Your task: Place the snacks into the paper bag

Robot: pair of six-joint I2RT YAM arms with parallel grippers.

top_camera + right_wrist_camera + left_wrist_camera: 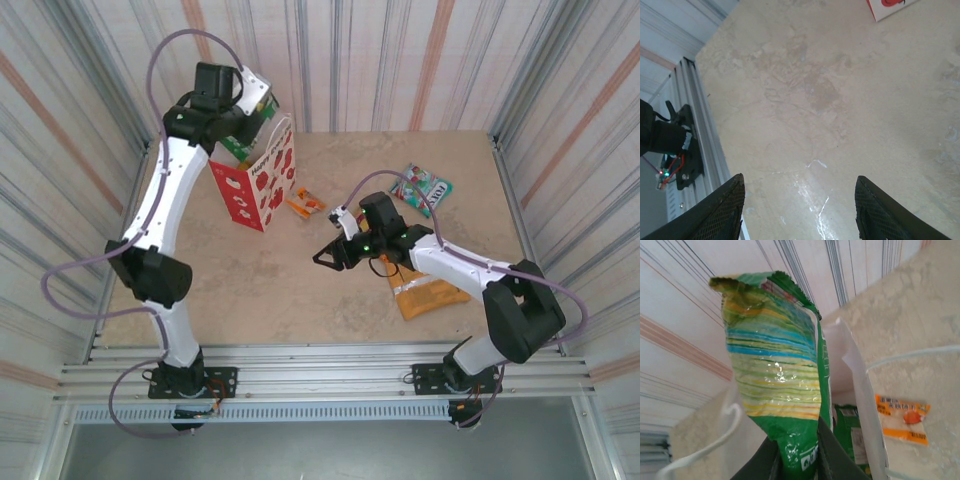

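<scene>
I need to lower the striped packet (775,370) next with my left gripper between the white sides of the bag and let go of it, because the open inside of the red paper bag (843,396) is below.
My left gripper (797,460) is shut on the bottom edge of a green striped snack packet (775,370), held upright over the mouth of the red paper bag (262,185). The bag's white inner wall (860,390) stands just right of the packet, and a second green packet (850,432) lies inside. From above, the left gripper (245,135) is at the bag's far rim. A small orange packet (305,204) lies right of the bag. My right gripper (335,255) hovers open over bare table at centre, its fingers (727,207) wide apart with nothing between them.
A teal packet (425,187) lies at the back right. A large orange packet (430,297) lies under the right forearm. White cord handles (715,445) hang beside the held packet. The metal rail (695,135) runs along the table's near edge.
</scene>
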